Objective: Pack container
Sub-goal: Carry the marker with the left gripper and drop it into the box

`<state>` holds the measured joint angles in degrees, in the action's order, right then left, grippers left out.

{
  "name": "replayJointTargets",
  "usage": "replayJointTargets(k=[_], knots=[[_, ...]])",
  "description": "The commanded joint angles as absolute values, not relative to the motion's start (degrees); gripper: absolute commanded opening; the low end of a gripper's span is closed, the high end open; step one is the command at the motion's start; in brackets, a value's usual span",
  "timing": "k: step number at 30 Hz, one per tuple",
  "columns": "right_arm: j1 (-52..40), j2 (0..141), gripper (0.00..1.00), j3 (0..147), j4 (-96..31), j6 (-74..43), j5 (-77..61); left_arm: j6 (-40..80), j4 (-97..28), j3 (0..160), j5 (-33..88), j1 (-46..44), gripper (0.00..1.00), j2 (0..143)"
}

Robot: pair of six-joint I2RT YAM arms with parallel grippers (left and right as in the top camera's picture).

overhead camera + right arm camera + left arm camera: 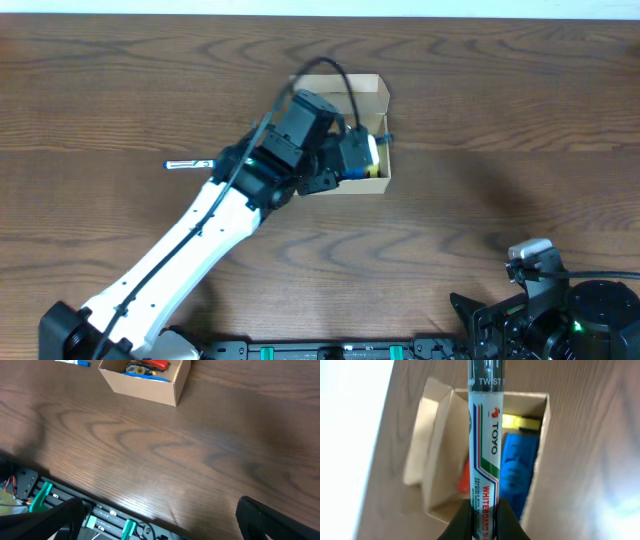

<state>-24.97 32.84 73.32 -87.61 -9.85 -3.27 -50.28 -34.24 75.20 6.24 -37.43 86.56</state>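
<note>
The marker (485,450) already lies lengthwise above the space between the red-orange and blue items, so my left gripper needs to go down into the open container and take it down into that space.
The container (378,95) is a small tan cardboard box at the table's middle back, lid flap open. It also shows in the left wrist view (440,445) and the right wrist view (150,387). Inside lie blue (517,467), yellow (520,422) and red-orange items. My left gripper (485,515) is shut on a white TOYO whiteboard marker (485,450) with a black cap, held over the open box. My right gripper (160,520) is open and empty at the table's front right edge, far from the box.
A blue-and-white pen (188,163) lies on the wooden table left of the box; it also shows in the right wrist view (72,362). A rail with green clips (45,495) runs along the table's front edge.
</note>
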Motion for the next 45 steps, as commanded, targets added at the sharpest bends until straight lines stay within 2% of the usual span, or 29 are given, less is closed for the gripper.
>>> replayJointTargets(k=[1, 7, 11, 23, 24, 25, 38, 40, 43, 45], knots=[[-24.8, 32.8, 0.99, 73.4, -87.7, -9.3, -3.7, -61.9, -33.9, 76.1, 3.4, -37.1, 0.06, 89.7], [-24.8, 32.8, 0.99, 73.4, -87.7, -9.3, -3.7, -68.9, -33.5, 76.1, -1.6, -37.1, 0.06, 95.7], [-24.8, 32.8, 0.99, 73.4, -87.7, -9.3, -3.7, -69.4, -31.4, 76.1, -7.0, -37.0, 0.06, 99.4], [-24.8, 32.8, 0.99, 73.4, -87.7, -9.3, -3.7, -69.2, -30.8, 76.1, -7.1, -36.4, 0.07, 104.2], [-24.8, 32.8, 0.99, 73.4, -87.7, -9.3, -3.7, -69.1, -30.5, 76.1, -7.3, -36.4, 0.19, 104.1], [-24.8, 32.8, 0.99, 73.4, -87.7, -9.3, -3.7, -68.3, -29.7, 76.1, -8.1, -36.4, 0.25, 104.1], [-24.8, 32.8, 0.99, 73.4, -87.7, -9.3, -3.7, -54.7, -28.6, 76.4, -9.4, -37.2, 0.31, 95.9], [-24.8, 32.8, 0.99, 73.4, -87.7, -9.3, -3.7, -50.1, -28.9, 76.4, -9.4, -37.2, 0.37, 92.8], [-24.8, 32.8, 0.99, 73.4, -87.7, -9.3, -3.7, -42.1, -29.5, 76.5, -9.6, -37.1, 0.54, 87.9], [-24.8, 32.8, 0.99, 73.4, -87.7, -9.3, -3.7, -36.2, -30.3, 76.5, -9.7, -36.7, 0.56, 84.4]])
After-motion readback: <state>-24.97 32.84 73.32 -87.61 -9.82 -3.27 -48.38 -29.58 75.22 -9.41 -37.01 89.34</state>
